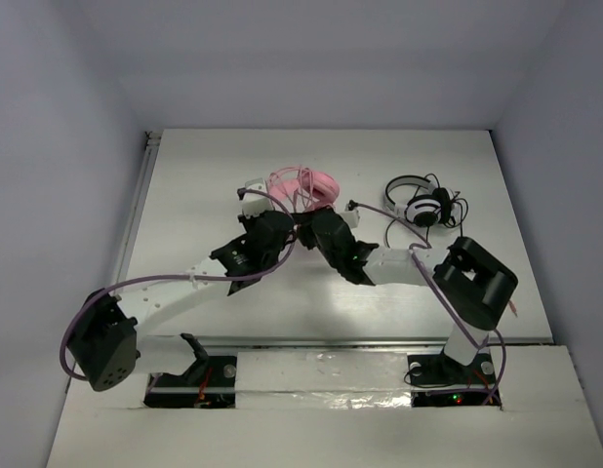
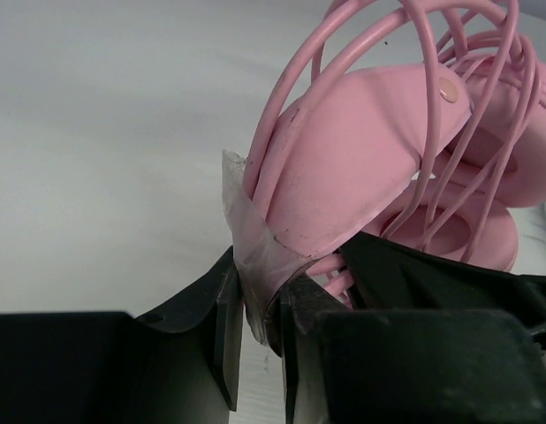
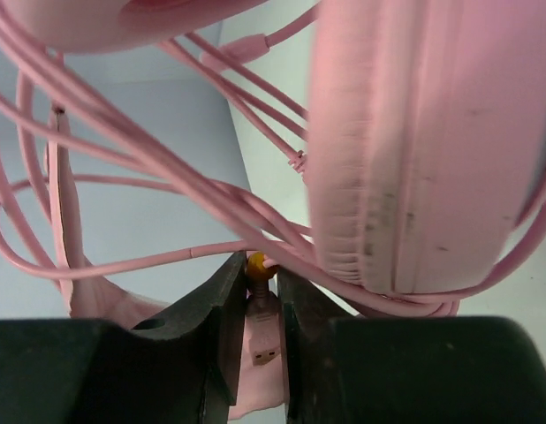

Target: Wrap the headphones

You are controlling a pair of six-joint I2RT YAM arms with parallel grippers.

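Note:
My left gripper is above the bare white tabletop, which is open, so it will next lower the taped headband onto the tabletop and release the tape [image 2: 255, 238].
The pink headphones [image 1: 316, 182] are held up above the table by my grippers, their cable [image 3: 123, 132] looped in several turns around them. In the left wrist view the headband [image 2: 344, 168] carries a strip of clear tape [image 2: 255, 238] over the cable loops. My left gripper [image 2: 260, 283] is shut on the taped headband. My right gripper [image 3: 260, 283] is shut on the cable's plug [image 3: 262, 309], whose gold tip shows at the fingertips, beside an ear cup [image 3: 405, 141]. From above, both grippers [image 1: 280, 213] [image 1: 311, 213] meet at the headphones' near side.
Black-and-white headphones [image 1: 422, 205] with a thin black cable lie to the right, close to the right arm's elbow [image 1: 474, 278]. The white table [image 1: 204, 166] is walled on the left, right and back.

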